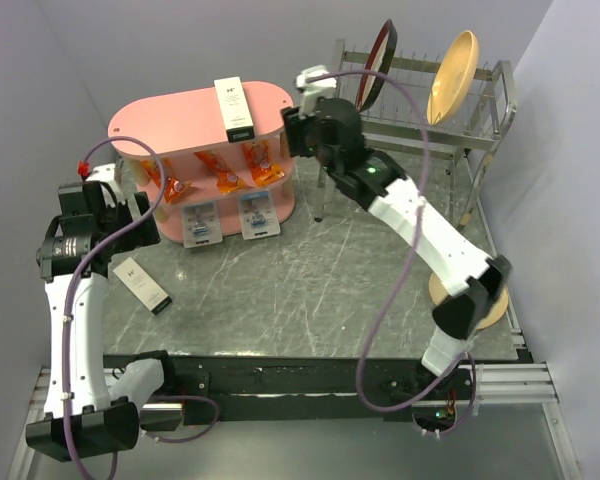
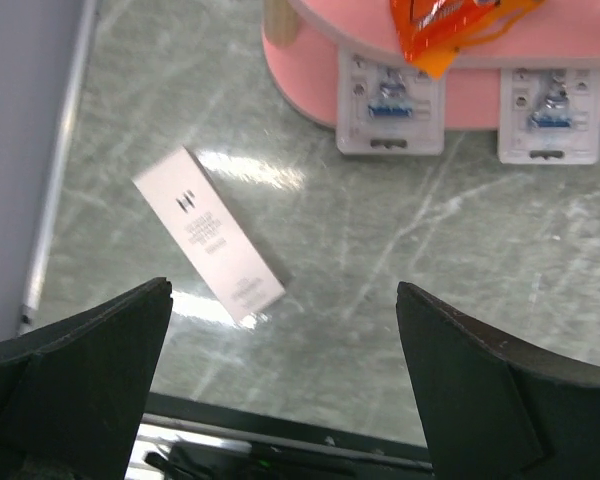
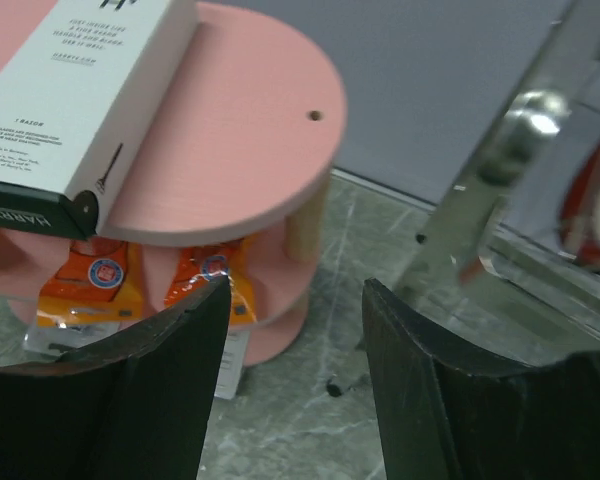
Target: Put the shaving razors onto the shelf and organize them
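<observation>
The white box (image 1: 142, 285) (image 2: 209, 236) lies at an angle on the table, so my left gripper comes down onto the end of the white box nearer the table's front edge next, turning so its fingers straddle the box's long sides.
Two shaving razors in blister packs (image 1: 200, 222) (image 1: 258, 212) stand side by side against the front of the bottom board of the pink shelf (image 1: 180, 115). The left wrist view shows both razor packs (image 2: 390, 100) (image 2: 550, 100) at the foot of the shelf (image 2: 300, 60). My left gripper (image 1: 110, 190) (image 2: 282, 288) hangs open over the table left of the shelf, holding nothing. My right gripper (image 1: 292, 130) (image 3: 297, 284) is open and empty just off the right end of the shelf top (image 3: 230, 130).
One white-and-black box (image 1: 235, 108) (image 3: 70, 90) stands on the shelf top; another (image 1: 143, 284) (image 2: 208, 235) lies on the table. Orange snack packets (image 1: 225, 172) (image 3: 100, 280) fill the middle tier. A metal dish rack (image 1: 430, 110) (image 3: 490, 190) with plates stands close right of my right gripper.
</observation>
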Available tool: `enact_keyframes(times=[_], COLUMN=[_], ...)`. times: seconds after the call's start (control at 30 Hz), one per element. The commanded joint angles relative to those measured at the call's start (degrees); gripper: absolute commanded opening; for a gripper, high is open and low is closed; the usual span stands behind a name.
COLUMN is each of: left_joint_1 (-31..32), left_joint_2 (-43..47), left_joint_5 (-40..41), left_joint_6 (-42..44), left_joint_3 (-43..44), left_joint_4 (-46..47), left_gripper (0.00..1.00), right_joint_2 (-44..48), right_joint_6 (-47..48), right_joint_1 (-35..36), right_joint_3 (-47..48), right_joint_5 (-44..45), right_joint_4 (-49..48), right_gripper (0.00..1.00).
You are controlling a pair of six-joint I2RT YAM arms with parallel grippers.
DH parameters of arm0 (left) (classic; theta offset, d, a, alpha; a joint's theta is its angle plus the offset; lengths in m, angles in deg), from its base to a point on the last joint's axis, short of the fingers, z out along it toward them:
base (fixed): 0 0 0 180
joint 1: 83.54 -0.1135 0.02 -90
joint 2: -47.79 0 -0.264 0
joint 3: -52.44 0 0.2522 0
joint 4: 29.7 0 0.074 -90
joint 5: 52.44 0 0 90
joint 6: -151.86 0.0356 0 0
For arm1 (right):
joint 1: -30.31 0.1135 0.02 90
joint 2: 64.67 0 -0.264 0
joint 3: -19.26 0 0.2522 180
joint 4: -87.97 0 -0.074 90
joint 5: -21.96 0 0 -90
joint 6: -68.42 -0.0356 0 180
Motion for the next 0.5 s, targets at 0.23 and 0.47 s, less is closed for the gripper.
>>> enact_keyframes(times=[0.23,0.47], left_joint_1=[-13.38,-14.10], left_joint_2=[-9.22,-14.15], left_joint_5=[-2.01,-3.35], left_joint_6=[-15.62,-20.45], left_joint_3=[-10.79,-20.64], left_joint_4=[-6.69,-1.77], left_gripper=[0.99,0.99], right_joint_2=[18.41,23.00], right_joint_6=[0.72,-1.64], right_joint_1=[-0.98,-4.05], right_joint_3=[-17.74,-26.56], right_joint_5=[0.96,-1.57], right_joint_4=[-2.72,-1.94], right_gripper=[0.66,0.66])
